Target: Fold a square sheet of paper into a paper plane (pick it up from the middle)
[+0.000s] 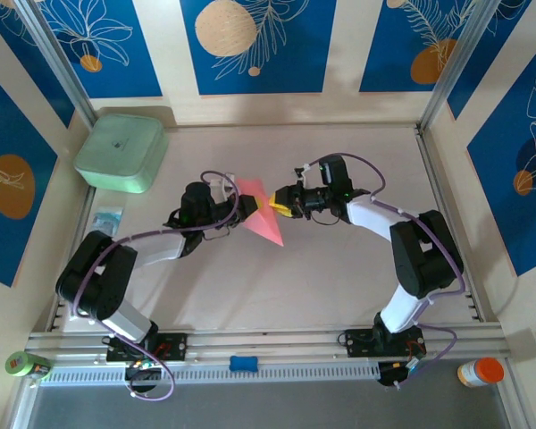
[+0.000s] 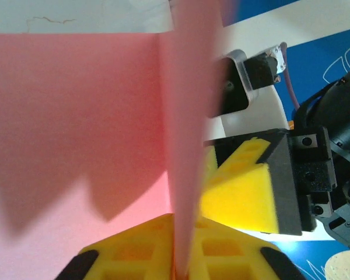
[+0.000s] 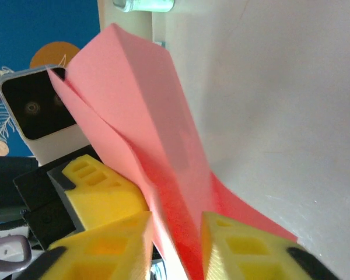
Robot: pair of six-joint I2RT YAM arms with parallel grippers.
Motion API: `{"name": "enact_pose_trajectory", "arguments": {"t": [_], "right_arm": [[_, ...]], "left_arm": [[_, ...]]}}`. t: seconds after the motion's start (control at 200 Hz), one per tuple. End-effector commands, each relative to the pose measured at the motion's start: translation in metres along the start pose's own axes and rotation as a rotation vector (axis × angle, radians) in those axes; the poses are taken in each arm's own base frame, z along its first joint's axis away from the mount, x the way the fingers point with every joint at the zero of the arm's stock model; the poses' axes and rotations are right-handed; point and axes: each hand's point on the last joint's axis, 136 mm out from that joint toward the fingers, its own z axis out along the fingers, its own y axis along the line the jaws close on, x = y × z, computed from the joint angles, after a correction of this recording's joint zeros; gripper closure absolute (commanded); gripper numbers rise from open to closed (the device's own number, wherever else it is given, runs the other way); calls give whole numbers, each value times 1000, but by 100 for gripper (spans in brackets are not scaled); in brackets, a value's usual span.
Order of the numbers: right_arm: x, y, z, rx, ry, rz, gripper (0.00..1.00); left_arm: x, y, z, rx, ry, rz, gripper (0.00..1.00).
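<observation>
The left gripper tips downward next and lowers the folded paper onto the bare tabletop to release it, since that clear surface lies below the gripper.
The square sheet of paper (image 1: 266, 220), pink-red and folded into a pointed dart with a centre ridge, hangs above the table between both arms. My left gripper (image 1: 247, 204) is shut on it. In the left wrist view the yellow pads pinch the ridge (image 2: 184, 256), and a flat wing of the paper (image 2: 76, 116) spreads to the left. My right gripper (image 1: 276, 207) faces it from the right. In the right wrist view, the right gripper (image 3: 175, 248) stands open with the paper's fold (image 3: 140, 99) loose in the gap. The left gripper's fingers (image 3: 99, 186) hold the paper just behind.
A mint-green square box (image 1: 121, 152) sits at the back left, with a small clear packet (image 1: 107, 219) in front of it. A green roll (image 1: 25, 365) and an orange-capped bottle (image 1: 481, 371) stand at the near corners. Bare table lies right of the arms.
</observation>
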Motion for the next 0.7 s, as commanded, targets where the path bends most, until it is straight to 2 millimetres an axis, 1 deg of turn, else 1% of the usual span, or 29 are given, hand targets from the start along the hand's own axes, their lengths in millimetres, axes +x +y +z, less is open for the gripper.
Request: {"name": "enact_pose_trajectory", "arguments": {"t": [0.0, 0.075, 0.13, 0.22, 0.315, 0.34, 0.355, 0.445, 0.54, 0.595, 0.62, 0.695], "right_arm": [[-2, 9, -19, -5, -49, -48, 63], [-6, 4, -32, 35, -104, -76, 58], [-8, -2, -42, 101, -145, -102, 54], [-11, -11, -58, 218, -207, -155, 50], [-14, -20, -76, 336, -268, -207, 48], [-14, -22, -80, 361, -280, -217, 48], [-14, -24, -82, 376, -288, -221, 47], [-17, -30, -96, 445, -332, -241, 47], [-17, -32, -106, 481, -366, -255, 47], [-16, -34, -109, 494, -380, -256, 47], [-16, -34, -111, 501, -388, -254, 47], [-16, -35, -115, 512, -406, -253, 46]], "left_arm": [[-9, -13, -3, -15, -15, 69, 91], [-9, -8, -5, -68, -6, 81, 92], [-9, 2, -9, -155, 13, 98, 93], [-9, 19, -19, -337, 62, 164, 93], [-8, 41, -38, -573, 146, 249, 93], [-13, 42, -43, -627, 155, 281, 93], [-11, 46, -47, -668, 179, 289, 93], [-20, 61, -70, -906, 248, 381, 93], [-36, 67, -91, -1144, 303, 491, 93], [-41, 71, -97, -1266, 344, 543, 92], [-45, 71, -100, -1313, 353, 569, 92], [-51, 75, -102, -1439, 387, 625, 93]]}}
